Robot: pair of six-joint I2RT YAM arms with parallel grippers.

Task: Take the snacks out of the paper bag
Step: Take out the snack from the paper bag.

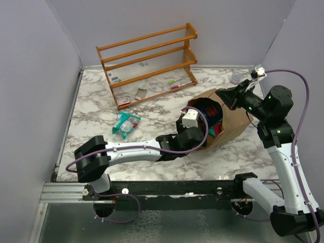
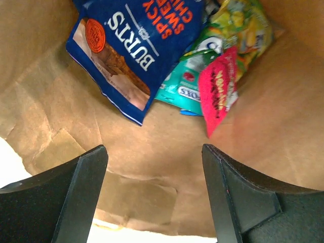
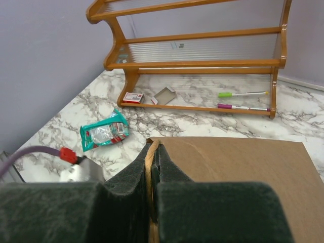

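Observation:
My left gripper is open and will next lower its fingers farther into the bag, around the dark blue packet's near edge (image 2: 112,90), and close, because that uncovered edge lies deeper, below my gripper.
The brown paper bag (image 1: 234,117) lies on its side at right, its mouth facing left. My left gripper (image 2: 154,167) is open and empty, just inside the mouth, over the bag's inner wall (image 2: 152,147). Deeper inside lie a dark blue packet (image 2: 126,45), a teal packet (image 2: 185,86), a pink packet (image 2: 218,91) and a yellow-green packet (image 2: 238,25). My right gripper (image 3: 153,152) is shut on the bag's paper handle at the bag's upper edge (image 3: 233,162). One teal snack packet (image 1: 125,124) lies on the table, also in the right wrist view (image 3: 104,131).
A wooden shelf rack (image 1: 147,63) stands at the back, with a small red-white box (image 3: 133,97), a flat grey card (image 3: 164,94) and two markers (image 3: 243,94) at its base. Grey walls close in left, back and right.

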